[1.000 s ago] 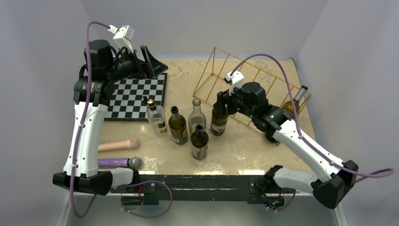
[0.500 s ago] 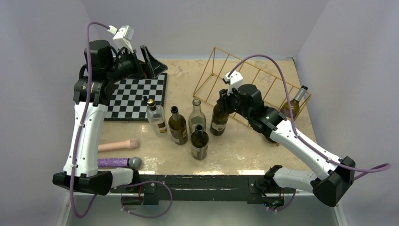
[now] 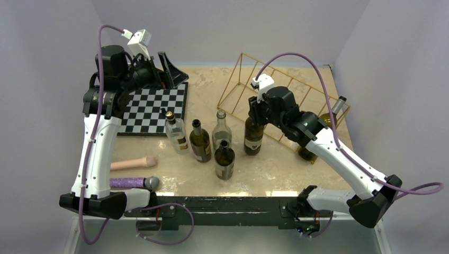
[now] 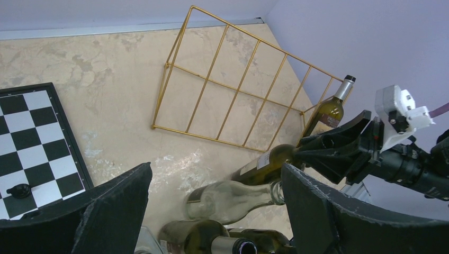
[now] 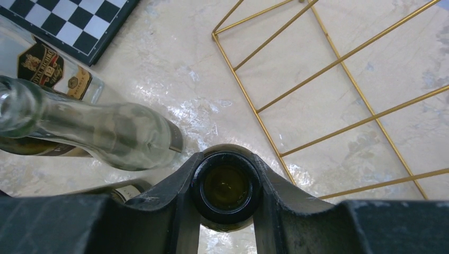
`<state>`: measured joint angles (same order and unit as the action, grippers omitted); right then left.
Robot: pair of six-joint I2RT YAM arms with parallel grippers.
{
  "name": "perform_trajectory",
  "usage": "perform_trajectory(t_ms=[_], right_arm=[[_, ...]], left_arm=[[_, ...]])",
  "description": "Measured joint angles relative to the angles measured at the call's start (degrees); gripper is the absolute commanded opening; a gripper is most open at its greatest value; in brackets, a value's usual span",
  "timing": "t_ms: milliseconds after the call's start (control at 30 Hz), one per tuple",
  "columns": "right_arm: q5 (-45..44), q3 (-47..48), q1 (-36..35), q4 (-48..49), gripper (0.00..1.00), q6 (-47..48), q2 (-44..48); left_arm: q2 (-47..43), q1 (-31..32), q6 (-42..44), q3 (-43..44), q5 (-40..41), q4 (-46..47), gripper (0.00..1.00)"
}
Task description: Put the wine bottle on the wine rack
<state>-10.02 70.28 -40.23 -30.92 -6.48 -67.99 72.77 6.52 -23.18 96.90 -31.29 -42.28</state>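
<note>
My right gripper moves to its right in the top view, lowers the dark bottle and releases next, because the empty slot (image 3: 316, 100) beside the green bottle lies that way.
The gold wire wine rack (image 3: 288, 98) stands at the back right, and one green wine bottle (image 3: 329, 115) lies in its right end. My right gripper (image 3: 256, 112) is shut on the neck of a dark upright wine bottle (image 3: 253, 139) just in front of the rack's near left corner. From the right wrist I look down into that bottle's mouth (image 5: 226, 189), with the fingers (image 5: 177, 185) pressed on both sides of it. My left gripper (image 3: 165, 67) hangs open and empty over the far edge of the chessboard. In the left wrist view the rack (image 4: 238, 90) and the held bottle (image 4: 267, 165) show.
A clear bottle (image 3: 221, 129), two dark bottles (image 3: 200, 143) (image 3: 224, 160) and a labelled clear spirit bottle (image 3: 176, 133) stand close left of the held one. A chessboard (image 3: 153, 108) lies at the back left. A beige rod (image 3: 132, 163) and a purple-handled microphone (image 3: 135, 183) lie at the near left.
My right gripper has shut on the dark bottle's neck and carried it a little right and nearer. The left arm has not moved.
</note>
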Motion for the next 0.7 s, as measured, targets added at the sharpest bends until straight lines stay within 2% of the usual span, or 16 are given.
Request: perform_trajectory(t_ms=[200, 333, 700], right_arm=[[-3.5, 9.4, 0.2, -7.1, 0.0, 0.0, 0.0], [-6.0, 12.0, 1.6, -9.8, 0.0, -0.2, 1.1], [-8.3, 12.2, 15.3, -19.2, 0.0, -3.9, 5.1]], left_arm=[[0.0, 0.0, 0.0, 0.0, 0.0, -0.3, 0.95], [0.0, 0.0, 0.0, 0.0, 0.0, -0.3, 0.95], [0.0, 0.0, 0.0, 0.0, -0.6, -0.3, 0.95]])
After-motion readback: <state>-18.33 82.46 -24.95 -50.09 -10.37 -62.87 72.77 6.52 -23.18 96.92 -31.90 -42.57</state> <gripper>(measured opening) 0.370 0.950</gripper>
